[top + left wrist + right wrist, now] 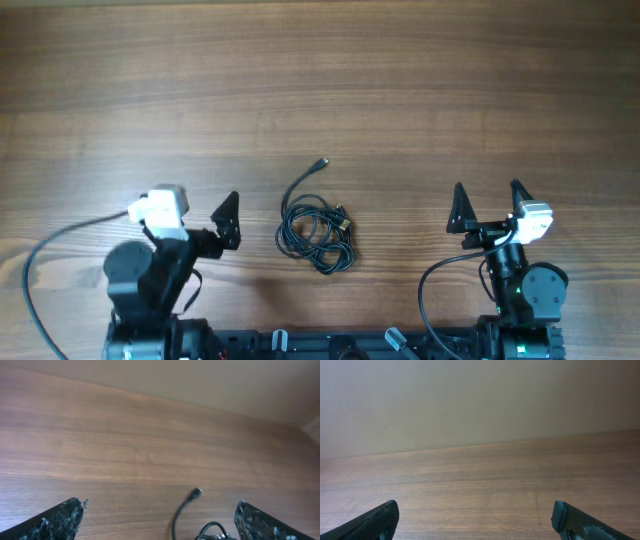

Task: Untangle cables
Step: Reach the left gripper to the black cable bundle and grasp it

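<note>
My left gripper tilts down and lowers toward the bundle (212, 532) next, onto the cables where the loose cable piece leaves, since that edge lies nearest my fingers.
The cables (315, 232) lie as a knotted black bundle on the wooden table (320, 80), between my two arms. One loose strand curves away from the bundle and ends in a small plug (322, 163). My left gripper (200, 205) is open and empty, to the left of the bundle. In the left wrist view the strand (180, 512) and its plug (196, 492) lie between the open fingers (157, 510), nearer the right finger, with the top of the bundle (212, 532) at the bottom edge. My right gripper (487, 190) is open and empty to the right of the bundle. The right wrist view (475, 510) shows no cable.
Thick black arm wires trail at the near left (40, 260) and by the right arm base (430, 285). The table's far edge meets a plain wall (480, 410).
</note>
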Motion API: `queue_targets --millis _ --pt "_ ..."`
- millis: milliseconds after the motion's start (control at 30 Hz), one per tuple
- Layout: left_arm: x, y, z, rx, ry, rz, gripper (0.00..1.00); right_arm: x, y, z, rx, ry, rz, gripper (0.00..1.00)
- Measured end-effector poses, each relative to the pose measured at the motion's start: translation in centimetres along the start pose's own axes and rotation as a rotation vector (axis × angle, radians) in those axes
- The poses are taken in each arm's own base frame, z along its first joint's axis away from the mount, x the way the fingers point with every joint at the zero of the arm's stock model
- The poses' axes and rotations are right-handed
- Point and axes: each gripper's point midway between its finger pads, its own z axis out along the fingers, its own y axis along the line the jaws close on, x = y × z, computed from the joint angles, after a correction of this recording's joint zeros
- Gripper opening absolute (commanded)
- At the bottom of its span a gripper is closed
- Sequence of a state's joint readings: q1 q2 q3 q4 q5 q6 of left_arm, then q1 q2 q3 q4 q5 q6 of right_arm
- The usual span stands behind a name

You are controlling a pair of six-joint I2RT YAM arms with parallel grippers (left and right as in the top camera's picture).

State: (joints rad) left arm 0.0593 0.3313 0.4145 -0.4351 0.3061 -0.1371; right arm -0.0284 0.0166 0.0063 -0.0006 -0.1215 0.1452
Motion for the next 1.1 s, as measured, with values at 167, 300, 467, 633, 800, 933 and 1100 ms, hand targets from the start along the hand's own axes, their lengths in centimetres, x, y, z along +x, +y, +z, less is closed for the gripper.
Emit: queue_targets --millis 167,300,467,633,800,933,1100 --pt "-0.1 -0.8 2.1 0.028 0.264 -0.095 1.0 0.0 0.0 0.0 0.0 -0.001 0.0 1.0" --pt "-0.3 -1.1 3.5 0.026 0.46 -0.169 1.0 0.0 0.0 0.0 0.0 -0.002 0.0 1.0" --pt "2.8 -4.2 4.8 0.114 0.646 -0.144 1.0 0.0 0.0 0.0 0.0 -0.002 0.0 1.0" --pt "7.0 -5.8 5.4 0.144 0.831 -0.127 1.0 0.0 -0.1 0.0 0.003 -0.002 0.0 1.0" --pt "9.7 -5.3 6.3 0.104 0.94 -0.122 1.0 0.0 -0.1 0.0 0.003 -0.002 0.0 1.0" --pt "12.1 -4.5 6.6 0.071 1.039 -0.12 1.0 -0.1 -0.1 0.0 0.003 -0.002 0.0 1.0" --pt "14.5 -5.0 6.3 0.119 1.137 -0.023 1.0 -0.1 0.0 0.0 0.003 -0.003 0.056 1.0"
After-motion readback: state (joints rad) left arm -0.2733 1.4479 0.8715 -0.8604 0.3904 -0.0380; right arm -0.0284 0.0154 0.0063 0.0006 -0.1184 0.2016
